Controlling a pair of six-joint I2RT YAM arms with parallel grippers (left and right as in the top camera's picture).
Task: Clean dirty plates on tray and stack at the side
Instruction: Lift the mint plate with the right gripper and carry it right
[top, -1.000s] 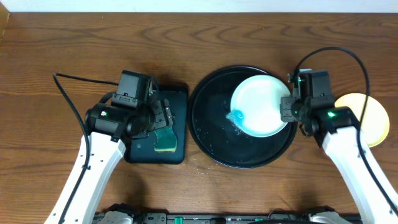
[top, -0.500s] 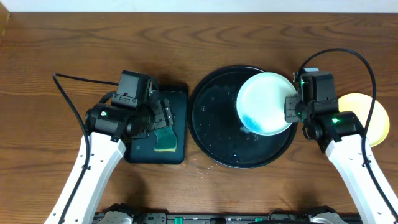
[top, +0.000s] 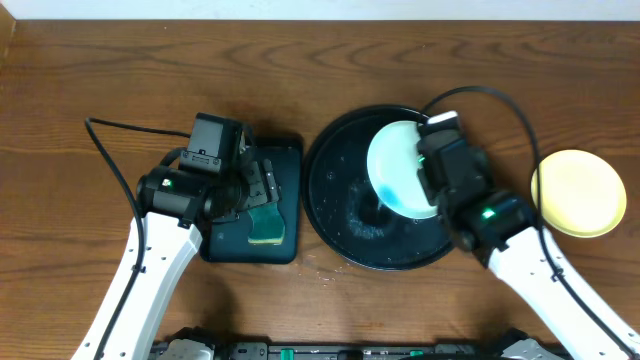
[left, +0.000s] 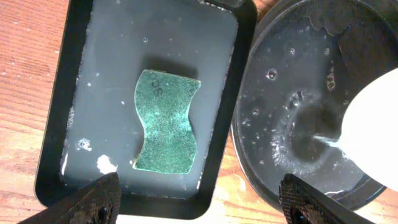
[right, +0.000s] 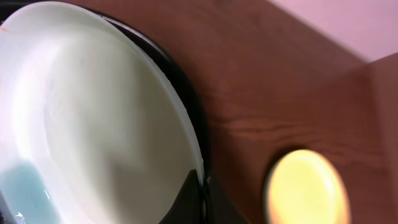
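Observation:
The pale yellow plate already lies at the side, so my right gripper needs to move off the black tray next, lower its mint-white plate onto that yellow plate and release it.
My right gripper is shut on the rim of a pale mint-white plate, which it holds tilted over the round black tray. A thin blue-green film sits at the plate's low edge. In the left wrist view that plate drips onto the wet tray. A pale yellow plate lies on the bare wood to the right, blurred in the right wrist view. My left gripper hangs wide open and empty above the green sponge.
The sponge lies in a shallow wet, dark teal rectangular tray just left of the black tray. Drops of water spot the wood between the two trays. My right arm crosses the black tray's right side.
My right arm has swung left and turned, carrying the plate back over the tray's upper middle and tipping it more. The left arm has stayed still.

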